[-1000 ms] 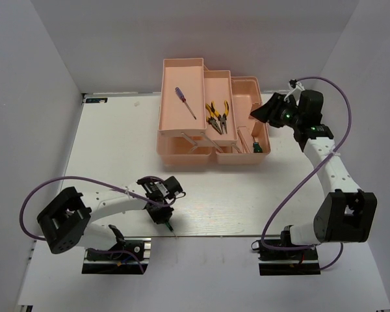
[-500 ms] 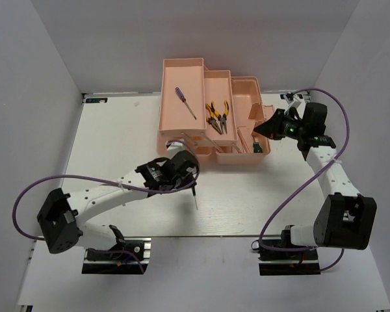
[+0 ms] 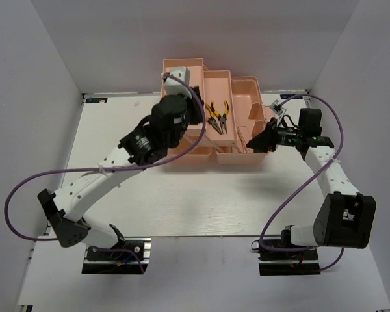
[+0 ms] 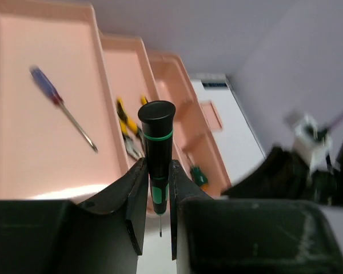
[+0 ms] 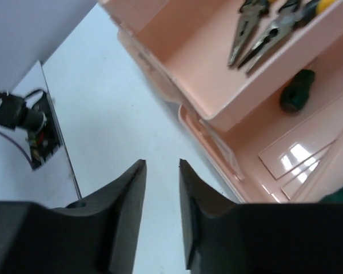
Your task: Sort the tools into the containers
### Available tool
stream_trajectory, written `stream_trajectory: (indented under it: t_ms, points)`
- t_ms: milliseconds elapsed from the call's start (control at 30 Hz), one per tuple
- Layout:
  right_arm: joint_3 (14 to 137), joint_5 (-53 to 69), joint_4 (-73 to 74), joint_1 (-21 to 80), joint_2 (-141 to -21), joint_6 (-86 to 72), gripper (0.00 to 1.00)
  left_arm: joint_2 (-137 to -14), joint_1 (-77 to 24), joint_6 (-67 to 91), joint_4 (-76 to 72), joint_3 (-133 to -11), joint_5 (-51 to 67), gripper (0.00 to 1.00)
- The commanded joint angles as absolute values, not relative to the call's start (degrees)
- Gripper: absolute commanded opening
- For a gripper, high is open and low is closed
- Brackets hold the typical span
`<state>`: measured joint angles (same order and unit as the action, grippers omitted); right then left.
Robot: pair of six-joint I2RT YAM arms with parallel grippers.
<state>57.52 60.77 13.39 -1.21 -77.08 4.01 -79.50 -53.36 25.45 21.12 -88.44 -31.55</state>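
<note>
My left gripper moves the dark green-handled screwdriver outward and down past the wide tray's front edge next, over the tray's bottom, with a purple screwdriver (image 4: 62, 107) already there.
My left gripper (image 4: 157, 164) is shut on a dark green-handled screwdriver (image 4: 156, 149) and holds it upright above the pink toolbox (image 3: 247, 88), near the left tray's (image 4: 23, 142) front edge. A purple screwdriver (image 4: 62, 107) lies in that tray; the left arm (image 3: 169, 120) hides it in the top view. Two yellow-and-black pliers (image 3: 216, 117) lie in the middle tray (image 4: 121, 60). A stubby green driver (image 5: 296, 97) lies in the lower right compartment. My right gripper (image 5: 162, 165) is open and empty, low beside the toolbox's front right corner (image 3: 255, 142).
The white table (image 3: 201, 195) stretches in front of the toolbox. Walls close in the left, back and right sides. The right arm (image 4: 308, 171) shows beside the toolbox in the left wrist view. A cable and bracket (image 5: 28, 123) sit at the table's edge.
My left arm has swung from the near table up over the toolbox, carrying the dark green screwdriver. My right gripper has dropped down and left toward the toolbox's front right corner.
</note>
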Motion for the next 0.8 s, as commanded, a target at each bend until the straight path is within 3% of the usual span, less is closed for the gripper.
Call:
stream_trajectory:
  t_ms: [0,33,167,367,400,433,533,633,767]
  points:
    - [60.47,66.09,24.84,-0.09,-76.55,22.10,0.39,-83.93,-49.15,17.94,17.76,-95.86,-37.27,0.00]
    - [60.29,66.09,27.14,2.26,-76.29,24.24,0.45,-84.89,-48.26,16.28,17.06,-97.02,-38.05,0.00]
    - [58.80,63.81,31.20,6.15,-73.66,36.62,0.53,-91.83,-43.43,14.94,17.57,-103.87,-38.58,0.00]
    - [59.41,56.61,32.34,14.57,-72.86,42.80,0.53,-101.94,-36.92,16.43,21.01,-109.95,-34.73,0.02]
    - [60.28,55.64,32.43,16.07,-73.64,42.80,0.53,-102.91,-36.31,16.96,22.05,-111.78,-34.02,0.06]
    - [60.64,54.50,32.34,17.21,-73.91,42.80,0.55,-103.96,-35.25,17.66,23.10,-112.75,-32.88,0.17]
    - [61.26,50.04,28.66,21.26,-74.97,40.45,0.58,-106.26,-34.45,19.59,25.13,-115.22,-30.51,0.34]
    - [59.95,43.79,22.52,25.48,-76.28,38.50,0.63,-106.79,-33.13,19.60,25.14,-115.22,-28.40,0.57]
    - [58.62,34.66,15.83,31.54,-78.13,41.83,0.64,-106.79,-32.61,19.60,26.53,-117.94,-26.89,0.68]
